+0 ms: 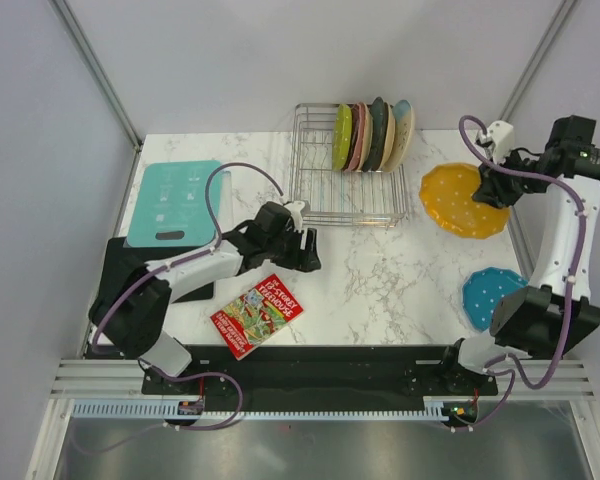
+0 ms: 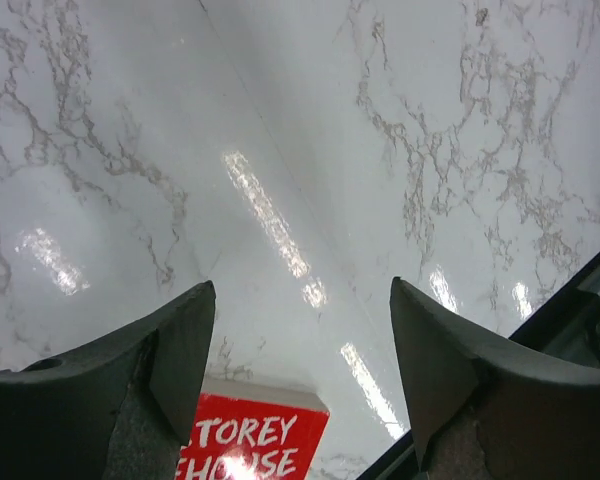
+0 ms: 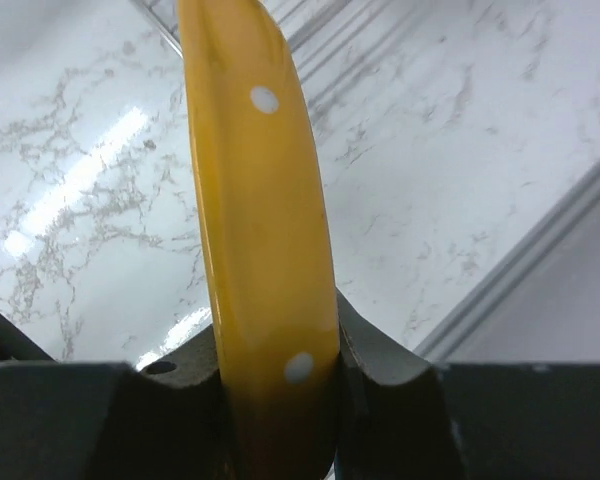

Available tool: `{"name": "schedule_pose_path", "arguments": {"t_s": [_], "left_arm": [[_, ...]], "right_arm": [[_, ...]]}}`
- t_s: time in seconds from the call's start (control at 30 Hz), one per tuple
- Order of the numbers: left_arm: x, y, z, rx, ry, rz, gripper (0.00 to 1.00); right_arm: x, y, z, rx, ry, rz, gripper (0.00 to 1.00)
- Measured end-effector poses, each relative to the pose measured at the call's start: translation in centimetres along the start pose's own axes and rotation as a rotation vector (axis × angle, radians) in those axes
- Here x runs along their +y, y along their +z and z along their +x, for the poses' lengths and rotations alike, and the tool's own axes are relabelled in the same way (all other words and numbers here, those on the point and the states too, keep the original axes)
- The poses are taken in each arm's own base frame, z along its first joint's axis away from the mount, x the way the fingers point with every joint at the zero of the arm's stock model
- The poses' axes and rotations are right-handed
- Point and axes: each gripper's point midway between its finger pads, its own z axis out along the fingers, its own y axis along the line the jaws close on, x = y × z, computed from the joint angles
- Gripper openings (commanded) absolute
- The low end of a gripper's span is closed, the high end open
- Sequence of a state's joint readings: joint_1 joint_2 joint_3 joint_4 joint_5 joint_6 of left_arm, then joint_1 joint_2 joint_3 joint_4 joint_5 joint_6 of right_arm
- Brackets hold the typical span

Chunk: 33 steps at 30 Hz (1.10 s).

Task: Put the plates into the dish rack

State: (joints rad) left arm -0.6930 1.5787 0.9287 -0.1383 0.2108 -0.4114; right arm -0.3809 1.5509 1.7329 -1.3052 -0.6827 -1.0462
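Observation:
The rack wires point(image 1: 323, 140) beside the lime green plate are empty, so next I will swing my right gripper to the left in the top view and outward to them and release.
The silver wire dish rack point(image 1: 320, 190) stands at the back middle with several plates point(image 1: 372, 135) upright at its right end, lime green, pink, dark and pale blue. My right gripper point(image 1: 493, 186) is shut on the rim of an orange dotted plate point(image 1: 463, 199), held right of the rack; the right wrist view shows its edge point(image 3: 265, 230) clamped between the fingers. A blue dotted plate point(image 1: 490, 293) lies flat at the right, near my right arm's base. My left gripper point(image 1: 310, 252) is open and empty over bare marble point(image 2: 300, 180), in front of the rack.
A teal board point(image 1: 178, 200) lies at the back left, partly on a black mat point(image 1: 125, 262). A red book point(image 1: 257, 314) lies near the front edge, its corner point(image 2: 250, 440) showing under my left gripper. Metal frame posts run along both sides.

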Motion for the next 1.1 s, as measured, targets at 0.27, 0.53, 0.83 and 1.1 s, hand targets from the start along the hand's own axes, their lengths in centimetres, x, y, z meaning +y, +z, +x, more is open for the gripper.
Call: {"name": "schedule_pose_path", "arguments": {"t_s": [0.27, 0.53, 0.83, 1.1], "left_arm": [[-0.7, -5.7, -2.0, -0.145, 0.162, -0.002, 0.81], [4.0, -10.4, -5.8, -0.332, 0.202, -0.207, 0.89], [11.0, -13.7, -7.2, -0.412, 0.075, -0.399, 0.89], [13.6, -15.1, -6.5, -0.437, 0.001, -0.447, 0.88]], "right_arm": [[2.1, -6.6, -9.2, -0.245, 0.120, 0.283, 0.00], [7.9, -1.5, -22.2, -0.520, 0.077, 0.326, 0.00], [5.1, 10.3, -28.2, -0.425, 0.289, 0.680, 0.00], [3.7, 17.1, -29.2, -0.410, 0.408, 0.802, 0.00]]}}
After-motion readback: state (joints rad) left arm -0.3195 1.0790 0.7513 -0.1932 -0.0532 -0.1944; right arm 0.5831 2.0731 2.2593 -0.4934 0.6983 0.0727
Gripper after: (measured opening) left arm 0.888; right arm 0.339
